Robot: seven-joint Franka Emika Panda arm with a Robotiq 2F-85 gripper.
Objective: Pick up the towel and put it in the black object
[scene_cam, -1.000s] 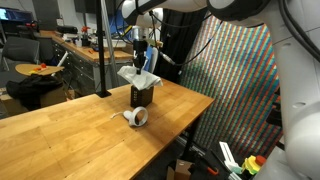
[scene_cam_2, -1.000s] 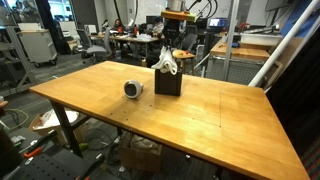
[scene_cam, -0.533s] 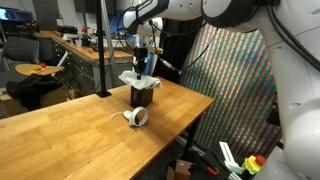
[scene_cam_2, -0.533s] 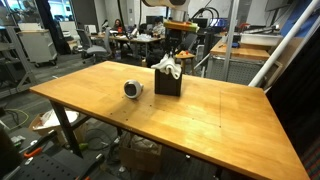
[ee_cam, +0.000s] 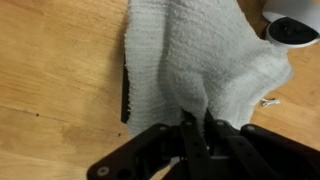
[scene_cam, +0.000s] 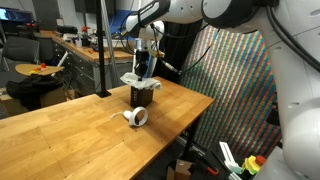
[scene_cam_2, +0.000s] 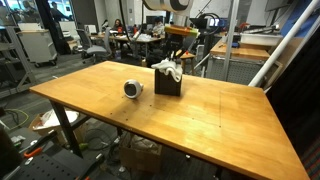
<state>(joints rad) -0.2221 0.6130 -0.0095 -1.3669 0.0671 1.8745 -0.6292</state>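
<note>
The robot will next bring its gripper with the pinched fold down toward the black box's covered top (ee_cam: 182,82) and let go of the fold, because the towel (ee_cam: 190,60) still hangs over the box's edges.
The white towel (scene_cam: 138,78) drapes over the top of the black box (scene_cam: 142,96) on the wooden table; it shows in both exterior views (scene_cam_2: 169,70). The black box (scene_cam_2: 167,85) stands upright near the table's far edge. In the wrist view the towel (ee_cam: 190,60) fills the middle and covers the box, of which only a thin black edge (ee_cam: 125,90) shows. My gripper (ee_cam: 197,128) is shut on a pinched fold of the towel, directly above the box (scene_cam: 144,68).
A rounded white object (scene_cam: 136,118) lies on the table beside the box, also seen in an exterior view (scene_cam_2: 133,89) and at the wrist view's corner (ee_cam: 293,32). A black pole (scene_cam: 102,50) stands behind. The table edge is close behind the box.
My gripper has lowered the towel onto the box; the cloth now sits flatter over the box top than a second ago.
</note>
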